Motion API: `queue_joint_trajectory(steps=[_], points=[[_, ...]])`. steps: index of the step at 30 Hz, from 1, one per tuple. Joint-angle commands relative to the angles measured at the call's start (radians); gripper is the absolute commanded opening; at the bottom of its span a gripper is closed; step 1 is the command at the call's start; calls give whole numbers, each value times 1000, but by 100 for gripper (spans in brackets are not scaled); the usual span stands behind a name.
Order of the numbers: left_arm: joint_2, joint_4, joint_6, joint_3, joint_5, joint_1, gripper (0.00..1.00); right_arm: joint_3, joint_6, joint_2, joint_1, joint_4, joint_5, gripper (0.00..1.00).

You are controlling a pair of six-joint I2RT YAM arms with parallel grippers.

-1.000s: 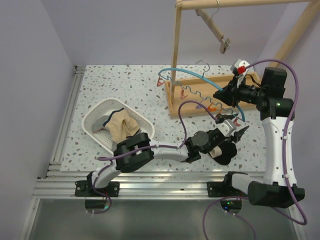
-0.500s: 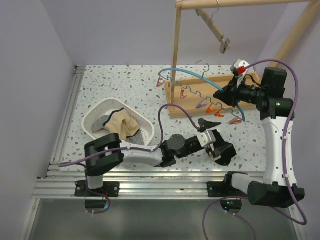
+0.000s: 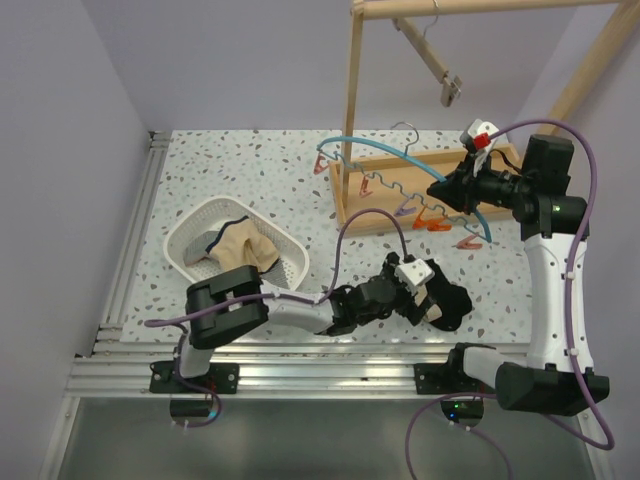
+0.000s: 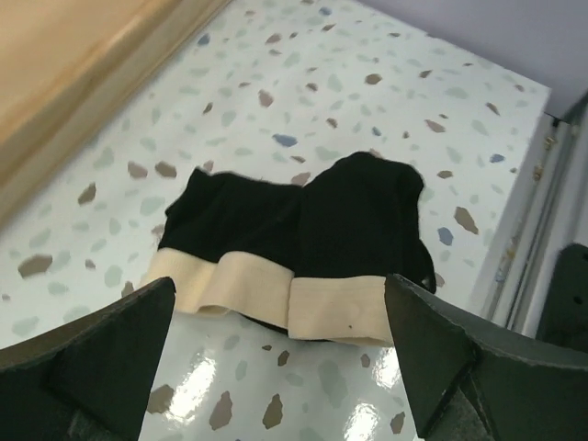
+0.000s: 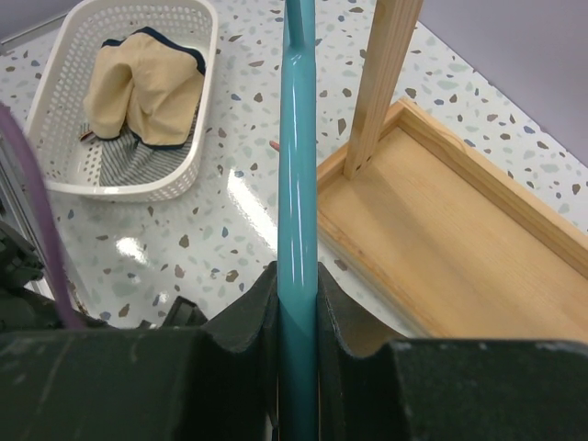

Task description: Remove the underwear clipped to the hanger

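My left gripper needs to turn, shift outward and go down onto the pale waistband's end nearest the tray, because the waistband spans the gap between my fingers.
The black underwear, with its pale waistband towards me, lies crumpled on the speckled table. My left gripper hovers open just in front of it, one finger on each side and nothing between them. From above, the left gripper is at the black pair. My right gripper is shut on the teal hanger and holds it up by the wooden rack; the hanger carries small coloured clips. The beige underwear and the grey striped underwear lie in the white basket.
The wooden rack's tray base and upright post stand at the back right, with a wooden hanger on the top bar. The basket stands left of centre. An aluminium rail runs along the near edge.
My left gripper has stayed open and dropped low in front of the black pair, while the left arm's elbow swung left. The right arm and hanger have not moved.
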Motion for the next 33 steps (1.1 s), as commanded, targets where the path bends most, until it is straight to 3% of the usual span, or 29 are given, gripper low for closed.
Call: queue_joint_trajectory(steps=[1,7,10,13,20,23,25,29,30,32,33], points=[[44,-147,-264,113,-212,11,99,12,-8,-19,-1,36,-10,0],[141,-548,-636,361,-349,44,100,9,-6,-11,-3,37,-10,0],[188,-722,-800,433,-244,98,100,9,-5,-12,-1,39,-9,0],[217,-748,-909,423,-107,150,100,8,0,-17,-1,42,-7,0],[245,-755,-991,415,-55,164,99,6,4,-17,-3,48,-9,0],[276,-775,-1006,441,-48,162,94,6,4,-18,-1,48,-7,0],[291,-778,-1023,441,-44,166,86,5,6,-22,-1,48,-7,0],[288,-725,-1017,404,-30,164,59,3,6,-23,-3,52,-7,0],[270,-702,-1014,368,-27,164,41,2,6,-22,-4,52,-7,0],[229,-604,-994,320,-31,164,26,2,6,-19,-3,51,-7,0],[212,-568,-983,264,-36,162,14,3,6,-20,-3,51,-6,0]])
